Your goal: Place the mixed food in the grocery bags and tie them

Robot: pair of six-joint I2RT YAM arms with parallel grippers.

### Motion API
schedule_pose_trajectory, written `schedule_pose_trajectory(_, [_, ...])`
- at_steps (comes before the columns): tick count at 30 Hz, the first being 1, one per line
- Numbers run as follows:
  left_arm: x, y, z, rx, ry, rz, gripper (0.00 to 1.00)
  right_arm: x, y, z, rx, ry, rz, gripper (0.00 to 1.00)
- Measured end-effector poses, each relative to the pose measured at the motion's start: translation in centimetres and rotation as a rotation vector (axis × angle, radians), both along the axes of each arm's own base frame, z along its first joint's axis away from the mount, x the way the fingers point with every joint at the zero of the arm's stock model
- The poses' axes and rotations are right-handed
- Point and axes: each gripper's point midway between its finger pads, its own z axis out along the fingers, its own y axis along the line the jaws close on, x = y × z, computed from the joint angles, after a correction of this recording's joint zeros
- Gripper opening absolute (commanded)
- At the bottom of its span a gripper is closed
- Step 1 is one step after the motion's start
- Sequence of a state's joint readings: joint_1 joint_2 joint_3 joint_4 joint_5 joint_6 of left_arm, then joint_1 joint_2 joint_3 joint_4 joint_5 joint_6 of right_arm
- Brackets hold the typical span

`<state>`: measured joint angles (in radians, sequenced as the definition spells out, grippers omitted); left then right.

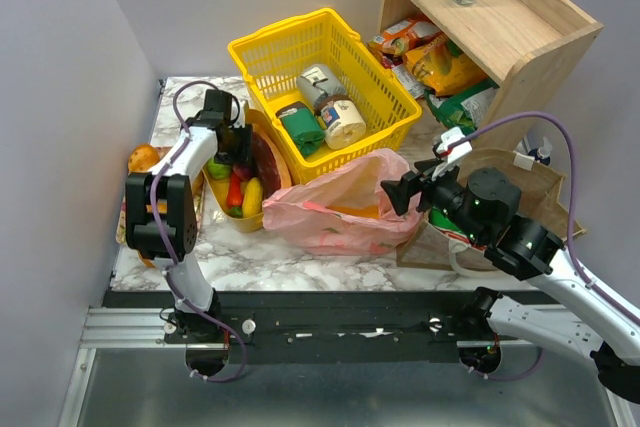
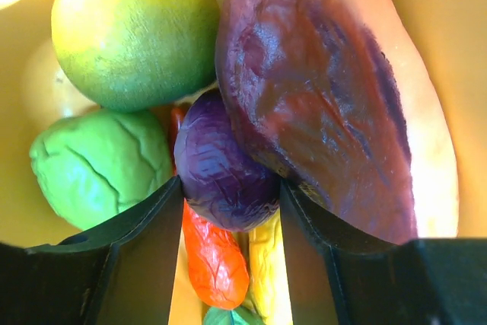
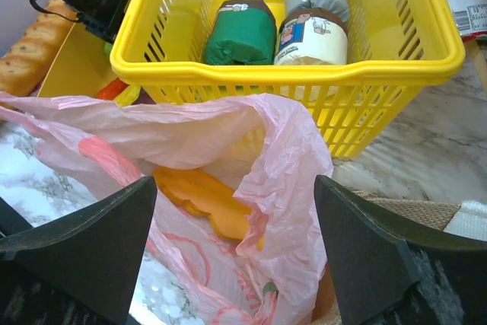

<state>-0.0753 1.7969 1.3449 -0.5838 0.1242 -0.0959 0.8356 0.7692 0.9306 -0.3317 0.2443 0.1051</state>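
The pink bag's opening (image 1: 362,201) gapes to the right of my left gripper in the top view, so I should lift from the yellow tub, swing that way, lower and release.
My left gripper (image 1: 232,152) is down in the small yellow tub (image 2: 449,36). Its two fingers press on either side of a purple toy vegetable (image 2: 228,173). Around it lie a yellow-green fruit (image 2: 133,32), a light green toy (image 2: 99,165), an orange toy (image 2: 213,256) and a large red-purple toy (image 2: 319,104). My right gripper (image 1: 388,192) is open and empty, just above the open mouth of the pink bag (image 3: 266,157), which holds an orange toy (image 3: 202,192). The brown paper bag (image 1: 530,182) lies under the right arm. A green and red strip (image 1: 448,231) shows at its mouth.
The yellow mesh basket (image 1: 370,97) with tins and a green packet stands behind the pink bag (image 1: 340,202). A bread loaf (image 3: 30,58) lies at the far left. A wooden shelf (image 1: 520,37) with packets and bottles stands at the back right.
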Motion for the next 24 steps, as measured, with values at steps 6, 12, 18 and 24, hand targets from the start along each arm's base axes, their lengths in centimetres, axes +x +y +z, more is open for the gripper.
schedule_pose_trajectory(6, [-2.0,0.6,1.7,0.06,-0.004,0.002,0.14,0.0,0.0,0.4,0.0,-0.002,0.0,0.92])
schedule_pose_trajectory(12, [-2.8,1.4,8.3,0.088,-0.174,0.018,0.14,-0.1,-0.1,2.3,0.027,-0.026,0.0,0.92])
schedule_pose_trajectory(18, [-3.8,0.7,14.6,0.071,-0.368,0.006,0.12,0.0,-0.1,3.3,0.026,-0.026,-0.006,0.92])
schedule_pose_trajectory(24, [-6.7,-3.6,20.0,0.029,-0.567,-0.136,0.12,0.2,-0.7,2.9,0.002,-0.01,-0.037,0.92])
